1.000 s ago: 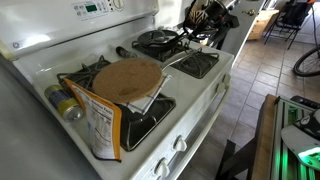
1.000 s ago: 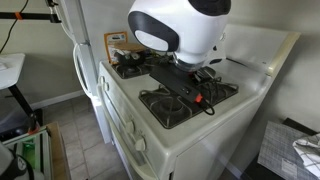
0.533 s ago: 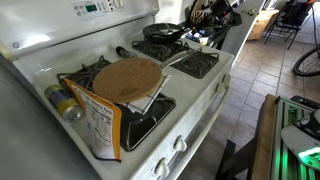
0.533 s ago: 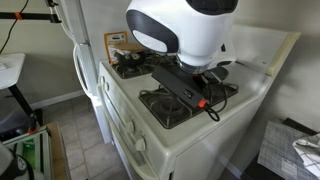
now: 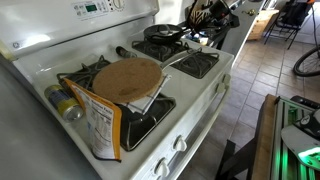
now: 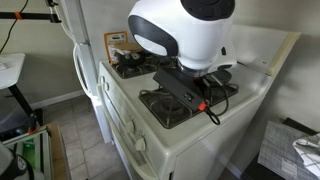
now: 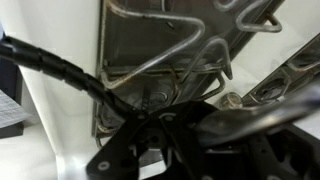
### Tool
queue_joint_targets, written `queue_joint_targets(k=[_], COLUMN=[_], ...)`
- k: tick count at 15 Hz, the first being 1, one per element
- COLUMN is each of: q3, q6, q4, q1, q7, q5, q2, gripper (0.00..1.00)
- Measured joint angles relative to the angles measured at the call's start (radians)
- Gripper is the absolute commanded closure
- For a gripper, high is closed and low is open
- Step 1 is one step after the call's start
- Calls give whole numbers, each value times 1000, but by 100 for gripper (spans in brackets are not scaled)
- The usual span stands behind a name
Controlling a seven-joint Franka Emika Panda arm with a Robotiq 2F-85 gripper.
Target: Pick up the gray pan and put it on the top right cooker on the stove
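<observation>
My gripper should next lower the gray pan onto the far back burner and let go of the pan's handle, because the pan already hangs level just above that burner's grate.
The gray pan [image 5: 166, 32] hangs level a little above the far back burner, the top right cooker [image 5: 150, 48] of the white stove [image 5: 205, 95]. My gripper [image 5: 203, 24] is shut on the pan's long dark handle, which runs blurred across the wrist view [image 7: 265, 103] between the jaws [image 7: 188, 135]. In an exterior view the arm's white housing [image 6: 185, 30] hides the pan and most of that burner. The stove [image 6: 190, 135] shows below it. The wrist view looks down on black grates and white enamel.
A flat tan-brown disc [image 5: 128, 78] lies over the near burners. An orange pouch [image 5: 100, 120] and a yellow-and-blue can [image 5: 62, 102] lean at the stove's near end. The burner [image 5: 195, 64] in front of the pan is bare. The back panel [image 5: 95, 10] rises behind.
The pan sat on the far back burner a second ago. It has been lifted a little by its handle. It has hardly moved in the last half second.
</observation>
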Motion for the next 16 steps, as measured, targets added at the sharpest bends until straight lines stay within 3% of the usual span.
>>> queue_joint_targets(k=[10, 11, 12, 13, 14, 15, 16], q3=[22, 26, 29, 31, 32, 32, 32], q6=[42, 42, 42, 42, 42, 46, 54], q4=[72, 79, 81, 82, 82, 82, 82], q1=[22, 26, 30, 33, 36, 37, 37], q7=[7, 24, 56, 103, 160, 215, 264], q5=[-25, -53, -101, -160, -227, -286, -336], q2=[78, 83, 87, 89, 90, 90, 88], gripper=[99, 99, 90, 98, 95, 98, 69])
